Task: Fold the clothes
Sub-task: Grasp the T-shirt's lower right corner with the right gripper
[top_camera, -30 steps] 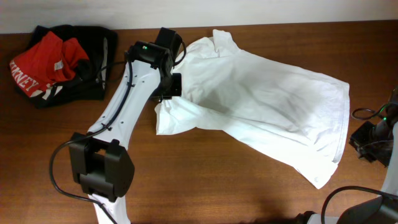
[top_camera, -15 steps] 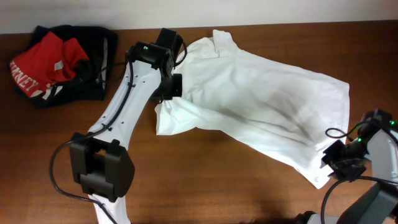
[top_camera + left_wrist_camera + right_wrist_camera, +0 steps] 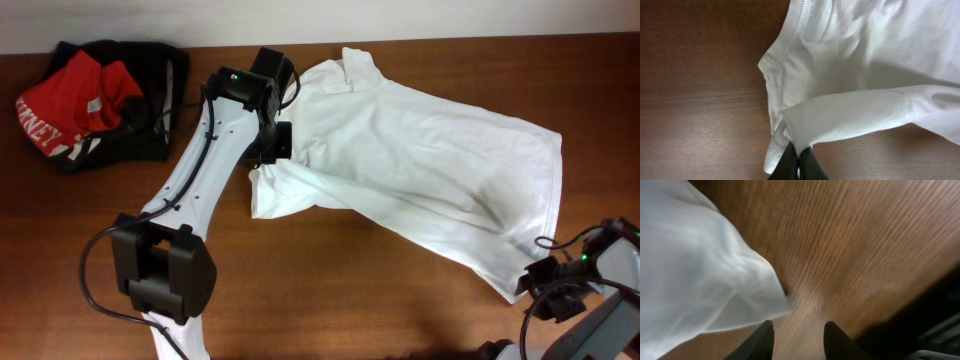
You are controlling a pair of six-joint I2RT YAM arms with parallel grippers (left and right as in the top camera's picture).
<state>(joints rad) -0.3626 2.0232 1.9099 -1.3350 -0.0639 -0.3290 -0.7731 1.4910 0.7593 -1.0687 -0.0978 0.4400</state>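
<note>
Next, my left gripper moves outward over the shirt's flat body (image 3: 308, 128) (image 3: 825, 65) and releases the sleeve edge there, because the near flap hangs half-folded.
The white T-shirt (image 3: 430, 170) lies spread across the middle and right of the table, its collar at the back left. My left gripper (image 3: 268, 152) is shut on a sleeve edge of the shirt (image 3: 840, 115), pinched between the dark fingertips (image 3: 799, 162) at the shirt's left side. My right gripper (image 3: 545, 285) is open and empty at the shirt's front right corner. In the right wrist view its fingers (image 3: 799, 330) hover over bare wood just beside the shirt's corner (image 3: 700, 280), not touching it.
A red garment with white lettering (image 3: 70, 105) lies on a black garment (image 3: 150, 95) at the back left corner. Black parts of my own right arm show in the right wrist view (image 3: 930, 315), close to my right gripper.
My right arm has swung in from the right edge toward the shirt's front right corner and come forward. My left gripper has stayed shut on the sleeve.
</note>
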